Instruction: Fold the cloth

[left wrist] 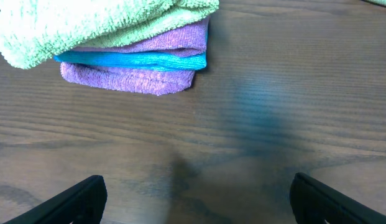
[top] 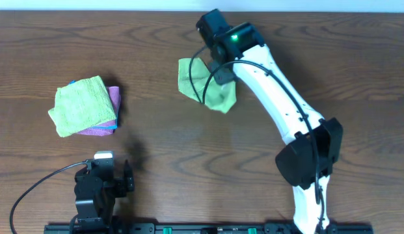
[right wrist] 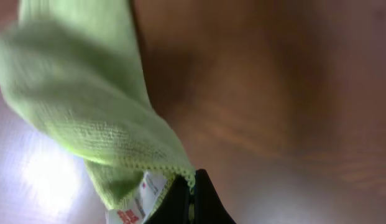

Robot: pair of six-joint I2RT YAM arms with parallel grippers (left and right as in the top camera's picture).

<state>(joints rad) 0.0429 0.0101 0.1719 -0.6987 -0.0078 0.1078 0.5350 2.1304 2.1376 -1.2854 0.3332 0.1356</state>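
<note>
The crumpled cloth goes up, then outward and down in my right gripper next, to spread and be released. Bare wood lies outward near the table's far edge (top: pixel 247 17).
A light green cloth (top: pixel 208 88) hangs crumpled from my right gripper (top: pixel 221 62) above the middle of the table, toward the back. In the right wrist view the cloth (right wrist: pixel 87 106) drapes from the shut fingers (right wrist: pixel 191 198), which pinch its stitched edge beside a white label. My left gripper (top: pixel 110 179) rests near the front left edge, open and empty; its two finger tips show at the bottom corners of the left wrist view (left wrist: pixel 193 202).
A stack of folded cloths (top: pixel 88 107) lies at the left: green on top, blue and purple beneath. It also shows in the left wrist view (left wrist: pixel 130 46), ahead of the left fingers. The table is dark wood (top: pixel 188 149).
</note>
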